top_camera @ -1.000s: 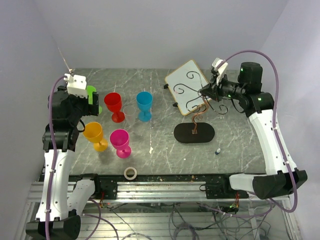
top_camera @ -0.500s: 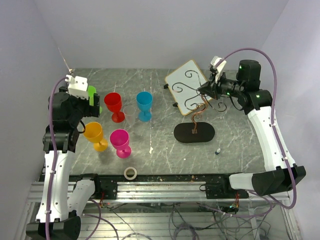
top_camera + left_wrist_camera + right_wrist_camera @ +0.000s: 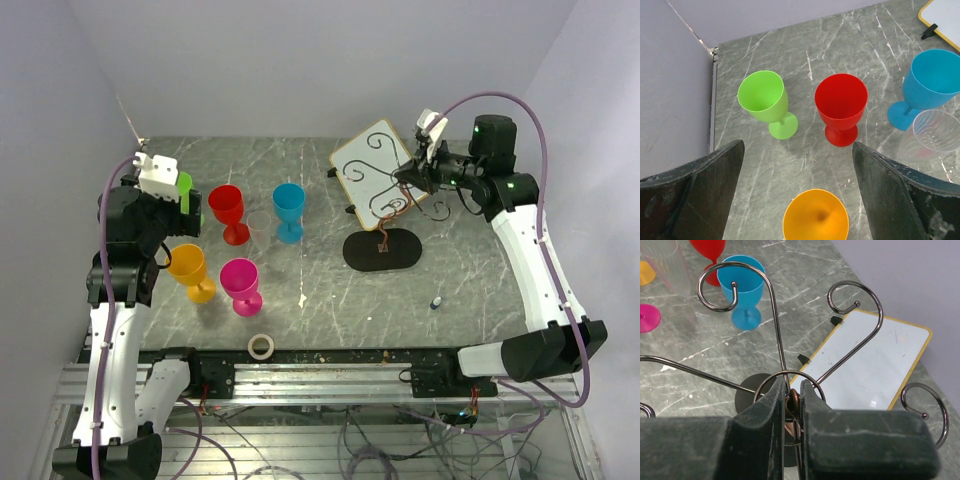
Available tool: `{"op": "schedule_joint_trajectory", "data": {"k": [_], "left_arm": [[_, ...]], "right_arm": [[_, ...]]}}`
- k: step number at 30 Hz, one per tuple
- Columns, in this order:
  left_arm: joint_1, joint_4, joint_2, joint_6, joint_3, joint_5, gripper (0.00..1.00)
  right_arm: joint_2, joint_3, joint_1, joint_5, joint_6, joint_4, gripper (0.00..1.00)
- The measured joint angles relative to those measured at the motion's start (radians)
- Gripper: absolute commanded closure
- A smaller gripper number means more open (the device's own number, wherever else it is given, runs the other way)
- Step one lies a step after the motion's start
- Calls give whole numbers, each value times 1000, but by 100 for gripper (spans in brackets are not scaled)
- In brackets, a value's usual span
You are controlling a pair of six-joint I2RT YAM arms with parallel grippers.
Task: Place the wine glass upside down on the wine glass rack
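The clear wine glass's opening faces up, so my left gripper will next turn and move down and to the right in the top view, onto the wine glass's rim.
The wine glass rack (image 3: 380, 248) is a dark wire stand with scroll arms on a black oval base, right of centre. My right gripper (image 3: 408, 181) is shut on the ring at the top of its brownish stem (image 3: 794, 401), with the scroll arms (image 3: 735, 285) spreading around the fingers. Several wine glasses stand upright on the left: red (image 3: 228, 210), blue (image 3: 289, 208), clear (image 3: 260, 228), orange (image 3: 190, 270), pink (image 3: 241, 283) and green (image 3: 763, 100). My left gripper (image 3: 797, 165) is open and empty above the orange glass (image 3: 816, 217), touching none of them.
A white board with a wooden rim (image 3: 375, 165) lies behind the rack. A tape roll (image 3: 261, 346) sits at the front edge. A small blue-white object (image 3: 437, 301) lies front right. Walls close in on the left, back and right.
The right gripper has shifted the rack: its black base has moved a little left and toward the back. The left arm has moved slightly to the right, and the glasses have not moved.
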Motion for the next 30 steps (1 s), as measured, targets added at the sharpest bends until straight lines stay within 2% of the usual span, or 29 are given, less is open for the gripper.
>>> {"op": "schedule_joint_trajectory", "data": {"k": [5, 11, 22, 24, 26, 30], "left_arm": [[0, 0, 0, 4, 0, 6, 1], [0, -2, 17, 18, 0, 47, 3], [0, -68, 63, 77, 1, 192, 5], [0, -77, 71, 78, 8, 209, 6], [0, -80, 87, 77, 23, 224, 7], [0, -81, 140, 65, 69, 259, 8]], "right_arm": [[11, 8, 0, 0, -4, 2, 98], [2, -4, 1, 27, -10, 10, 77], [-50, -26, 1, 124, -19, 10, 50], [-62, -26, 0, 137, -17, 6, 41], [-77, -26, 0, 151, -13, 1, 37], [-111, -26, 0, 167, -12, -14, 34]]}}
